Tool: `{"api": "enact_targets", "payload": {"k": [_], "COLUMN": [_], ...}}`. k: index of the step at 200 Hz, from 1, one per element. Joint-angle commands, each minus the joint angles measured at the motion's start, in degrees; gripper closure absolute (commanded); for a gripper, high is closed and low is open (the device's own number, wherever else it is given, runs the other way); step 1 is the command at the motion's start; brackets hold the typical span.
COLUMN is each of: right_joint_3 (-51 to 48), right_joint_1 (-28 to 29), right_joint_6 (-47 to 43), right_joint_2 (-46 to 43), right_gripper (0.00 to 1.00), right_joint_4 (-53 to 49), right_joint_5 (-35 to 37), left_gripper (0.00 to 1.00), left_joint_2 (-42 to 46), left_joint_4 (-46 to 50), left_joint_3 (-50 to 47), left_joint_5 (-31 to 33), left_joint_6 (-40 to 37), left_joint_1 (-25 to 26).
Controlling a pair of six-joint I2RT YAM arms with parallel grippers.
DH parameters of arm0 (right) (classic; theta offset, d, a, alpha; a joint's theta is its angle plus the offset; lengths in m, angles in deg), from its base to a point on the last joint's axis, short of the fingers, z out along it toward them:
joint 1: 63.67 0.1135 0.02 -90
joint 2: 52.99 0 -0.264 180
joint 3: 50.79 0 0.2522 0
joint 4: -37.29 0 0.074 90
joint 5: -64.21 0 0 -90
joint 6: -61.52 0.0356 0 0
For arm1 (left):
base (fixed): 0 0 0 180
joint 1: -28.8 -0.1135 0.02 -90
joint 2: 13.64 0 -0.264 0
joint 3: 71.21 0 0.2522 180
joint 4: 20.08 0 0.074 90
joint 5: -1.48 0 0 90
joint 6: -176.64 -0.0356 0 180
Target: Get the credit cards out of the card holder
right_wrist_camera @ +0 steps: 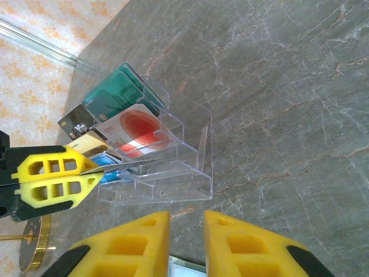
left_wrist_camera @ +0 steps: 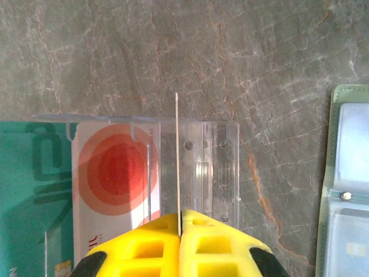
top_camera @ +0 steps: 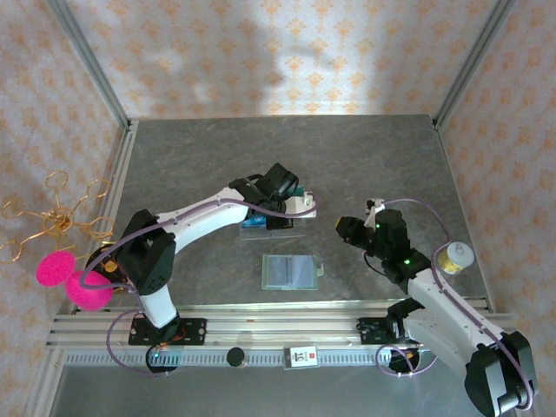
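The left gripper will next go down toward the tray slot beside the red-circle card and release the thin credit card, since that slot is still empty.
The card holder lies unfolded and flat on the table, pale green with bluish clear pockets; its edge shows in the left wrist view. My left gripper is shut on a thin credit card, seen edge-on, held over a slot of the clear plastic tray. From above, the left gripper hovers at the tray. My right gripper is open with nothing between its fingers, above the table near the tray, to the right of the card holder.
The tray holds a red-circle card, a teal card and others. A brass stand with pink balls is at the left edge. A small jar sits at the right. An aluminium rail runs along the front.
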Motion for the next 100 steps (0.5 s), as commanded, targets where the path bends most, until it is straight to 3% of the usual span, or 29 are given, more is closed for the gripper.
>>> {"api": "enact_targets", "payload": {"k": [1, 100], "right_joint_3": [1.47, 1.95], "right_joint_1": [-0.43, -1.06], "right_joint_6": [-1.42, -2.02], "right_joint_2": [0.45, 1.55], "right_gripper": [0.79, 0.79], "right_joint_4": [2.51, 3.07], "right_joint_5": [-0.65, -1.41], "left_gripper": [1.0, 1.0], "left_joint_2": [-0.83, -3.98], "left_joint_4": [0.97, 0.75], "left_joint_3": [1.28, 2.16], "left_joint_5": [1.08, 0.82], "left_joint_6": [-1.49, -2.02], "left_joint_1": [-1.12, -1.96]}}
